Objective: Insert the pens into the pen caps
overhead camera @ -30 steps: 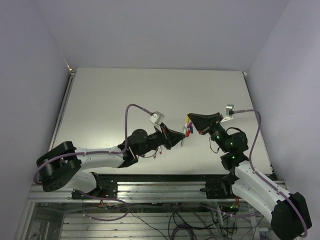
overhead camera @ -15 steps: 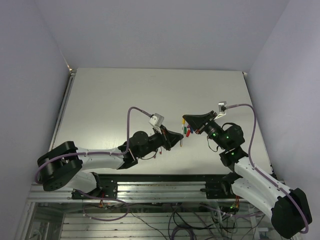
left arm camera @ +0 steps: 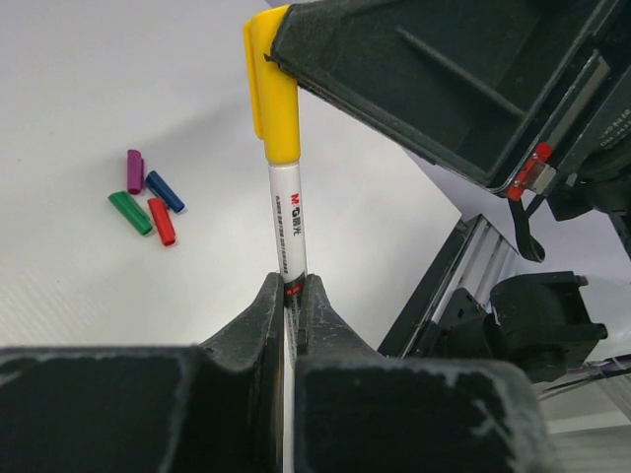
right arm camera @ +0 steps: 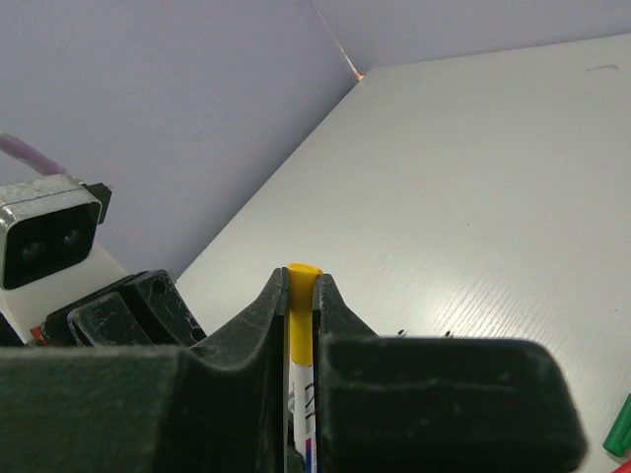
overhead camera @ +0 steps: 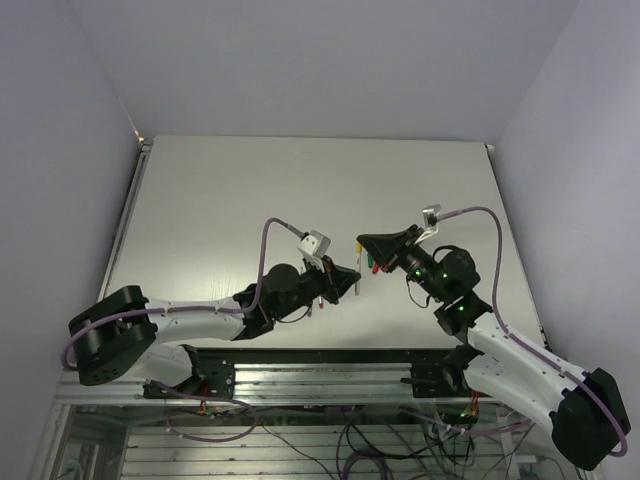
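Note:
My left gripper will next carry the capped pen to the clear part of the table farther up and to its left in the top view. It will then tilt down, lower and release the pen.
My left gripper point(left arm camera: 286, 288) is shut on the barrel of a whitish pen point(left arm camera: 288, 222) and holds it roughly level above the table. A yellow cap point(left arm camera: 273, 108) sits over the pen's far end. My right gripper point(right arm camera: 300, 288) is shut on that yellow cap point(right arm camera: 300, 296), with the pen barrel point(right arm camera: 302, 399) showing next to it. In the top view the left gripper point(overhead camera: 352, 279) and the right gripper point(overhead camera: 362, 244) meet tip to tip. Purple point(left arm camera: 134, 170), blue point(left arm camera: 165, 191), green point(left arm camera: 129, 212) and red point(left arm camera: 161, 221) caps lie loose together on the table. The other pens do not show clearly.
The loose caps point(overhead camera: 374, 265) lie just right of the grippers' meeting point. The green cap also shows at the right wrist view's lower right edge point(right arm camera: 619, 434). Thin small things point(overhead camera: 316, 303) lie by the left arm. The table's front rail point(overhead camera: 330, 352) runs close below.
My right gripper has moved left and a little down with the yellow cap, still shut on it. The left gripper has shifted slightly.

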